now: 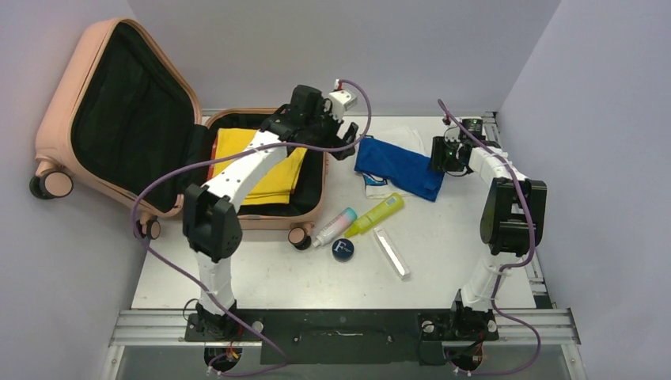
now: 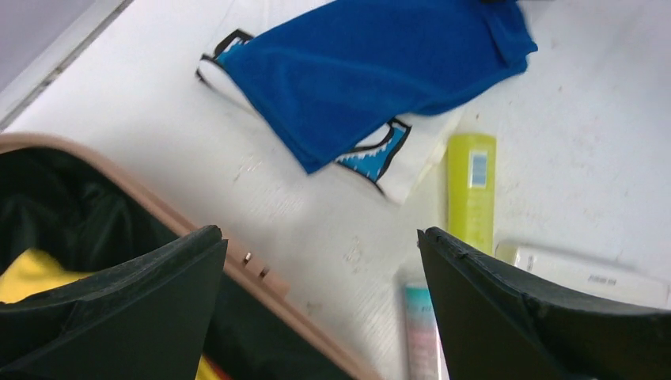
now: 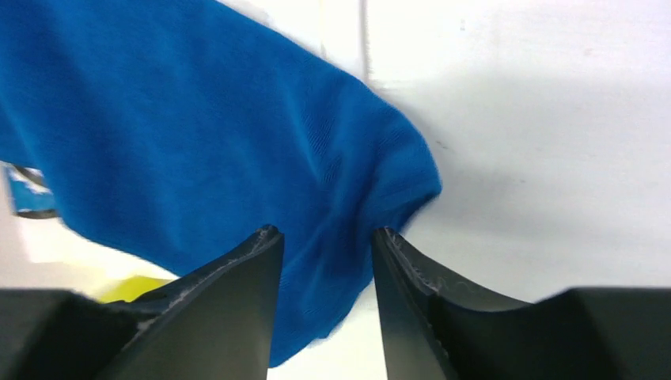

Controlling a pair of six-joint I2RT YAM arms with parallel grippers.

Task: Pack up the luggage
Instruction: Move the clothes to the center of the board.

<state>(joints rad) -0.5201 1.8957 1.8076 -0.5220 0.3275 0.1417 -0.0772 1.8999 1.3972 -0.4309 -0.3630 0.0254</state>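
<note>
The blue cloth's corner by the luggage lies uncovered below the robot's open left gripper, so the gripper needs to go down onto that corner and close its fingers.
The salmon-pink luggage [image 1: 54,127] lies open at the left, lid propped against the wall, with a yellow garment [image 1: 277,180] in its lower half. My left gripper [image 1: 346,147] hangs open over the table just right of the luggage rim [image 2: 237,261], with nothing between its fingers. A blue cloth [image 1: 396,166] lies on a white printed cloth [image 1: 376,188]. My right gripper [image 1: 440,158] is at the blue cloth's right end. In the right wrist view its jaws stand apart, and the blue cloth [image 3: 198,134] lies under and between them.
On the table in front of the luggage lie a yellow-green tube [image 1: 378,214], a pink-and-teal tube [image 1: 334,227], a round dark blue tin [image 1: 343,250] and a long clear case [image 1: 392,252]. Grey walls close in the left, back and right.
</note>
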